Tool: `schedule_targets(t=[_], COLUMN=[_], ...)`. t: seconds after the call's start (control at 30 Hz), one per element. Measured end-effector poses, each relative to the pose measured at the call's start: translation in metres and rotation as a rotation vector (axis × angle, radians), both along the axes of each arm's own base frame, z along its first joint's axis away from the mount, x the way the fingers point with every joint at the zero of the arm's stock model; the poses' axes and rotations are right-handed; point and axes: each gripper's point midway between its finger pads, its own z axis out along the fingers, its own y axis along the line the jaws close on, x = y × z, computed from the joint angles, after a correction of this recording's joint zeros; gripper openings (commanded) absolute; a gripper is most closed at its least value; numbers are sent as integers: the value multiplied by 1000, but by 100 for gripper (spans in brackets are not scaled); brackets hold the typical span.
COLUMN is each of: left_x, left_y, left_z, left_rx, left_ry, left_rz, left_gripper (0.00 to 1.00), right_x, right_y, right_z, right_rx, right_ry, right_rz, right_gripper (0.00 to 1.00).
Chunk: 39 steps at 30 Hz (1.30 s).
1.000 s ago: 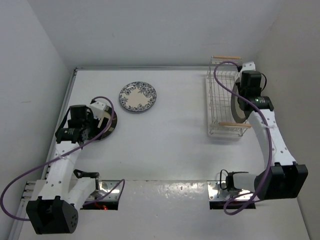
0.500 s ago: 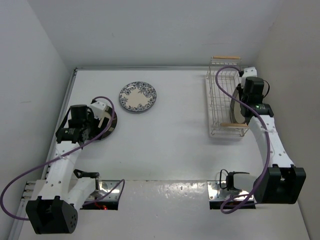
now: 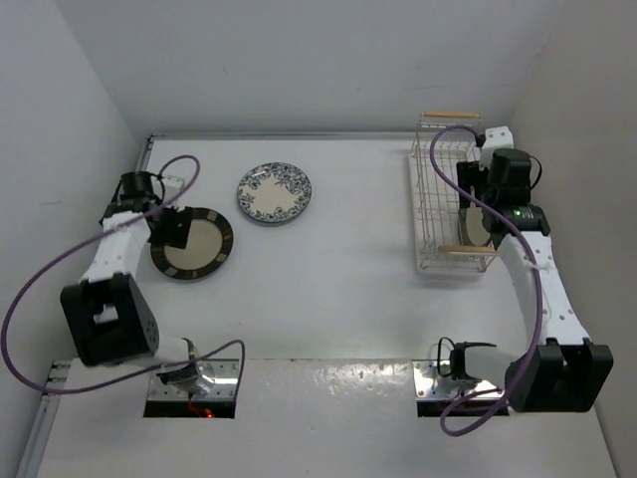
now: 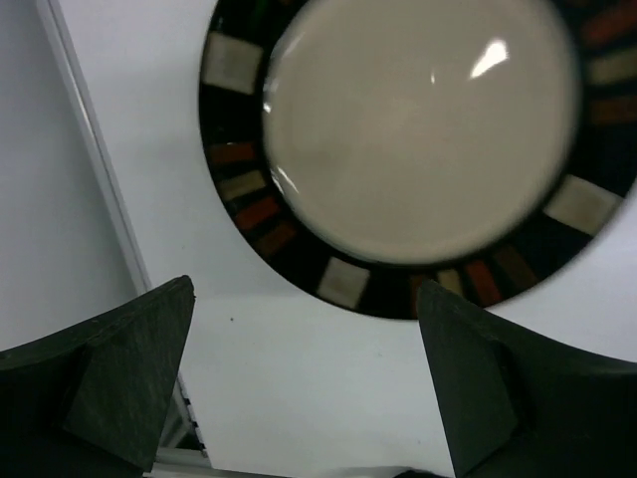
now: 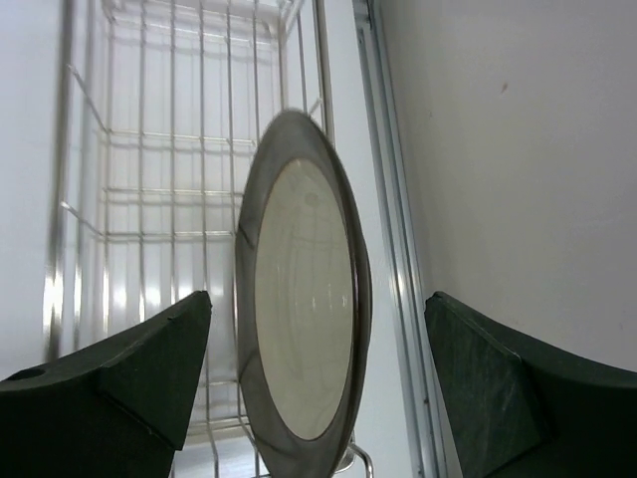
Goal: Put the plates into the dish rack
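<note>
My left gripper is to move toward the wall next, turn and go down onto the plate's wall-side dark rim (image 3: 157,258) (image 4: 255,210), because the plate lies flat and its thin edge can be grabbed there.
A dark-rimmed plate (image 3: 192,244) with a cream centre lies flat on the table at the left. My left gripper (image 3: 167,227) hovers open over its left edge; in the left wrist view the plate (image 4: 418,129) fills the top and the left gripper (image 4: 304,289) holds nothing. A blue floral plate (image 3: 274,192) lies flat further back. The white wire dish rack (image 3: 428,199) stands at the right. A second dark-rimmed plate (image 3: 476,224) stands on edge in it. My right gripper (image 5: 318,299) is open, its fingers apart on either side of that plate (image 5: 304,329).
The side wall (image 5: 518,149) runs close along the right of the dish rack (image 5: 149,169). The left wall and a table-edge rail (image 4: 95,169) lie just beyond the left plate. Purple cables loop off both arms.
My right gripper has opened and let go of the plate, which now stands in the rack. My left arm has swung to the plate's back-left side, uncovering it.
</note>
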Motion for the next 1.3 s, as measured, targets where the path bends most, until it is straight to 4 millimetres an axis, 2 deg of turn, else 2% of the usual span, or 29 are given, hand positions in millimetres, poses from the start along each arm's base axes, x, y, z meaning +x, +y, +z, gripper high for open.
schedule_targets(t=[0.1, 0.17, 0.27, 0.37, 0.47, 0.5, 0.57, 0.6, 0.63, 0.67, 0.7, 0.8, 0.93, 1.0, 1.07, 1.23, 1.3], left_x=[10, 7, -6, -10, 1, 5, 13, 16, 20, 26, 30, 20, 5, 0, -5, -10, -15], left_y=[38, 58, 71, 70, 63, 62, 57, 55, 53, 47, 38, 5, -21, -36, -58, -123, -149], left_z=[-33, -60, -89, -102, -106, -106, -108, -109, -109, -107, -106, -105, -104, -97, -82, -20, 4], left_rx=[-90, -162, -264, -363, -438, -451, -500, -521, -559, -626, -696, -864, -879, -843, -793, -612, -554], left_ry=[90, 148, 217, 236, 229, 222, 216, 215, 207, 183, 174, 211, 269, 284, 286, 187, 133], left_rz=[116, 184, 254, 282, 258, 247, 232, 224, 225, 217, 208, 164, 53, -47, -177, -583, -716], left_gripper=[90, 90, 90, 82, 67, 56, 43, 27, 17, 5, 0, 0, 0, 0, 0, 0, 0], right_x=[-1, -6, -17, -30, -42, -45, -52, -54, -56, -58, -59, -61, -62, -61, -63, -77, -82], right_y=[11, 23, 42, 58, 69, 72, 76, 80, 81, 84, 87, 100, 137, 164, 200, 294, 323], right_z=[26, 43, 62, 77, 83, 83, 81, 79, 76, 74, 72, 66, 52, 39, 20, -45, -68], right_rx=[21, 33, 51, 69, 88, 96, 108, 114, 118, 127, 139, 178, 264, 312, 369, 481, 517], right_ry=[-64, -110, -163, -207, -238, -245, -246, -246, -241, -235, -230, -212, -159, -107, -37, 185, 254], right_rz=[26, 59, 122, 172, 203, 211, 221, 229, 233, 238, 242, 271, 381, 457, 552, 766, 815], right_gripper=[88, 88, 88, 88, 88, 88, 88, 88, 88, 87, 87, 84, 83, 83, 83, 83, 83])
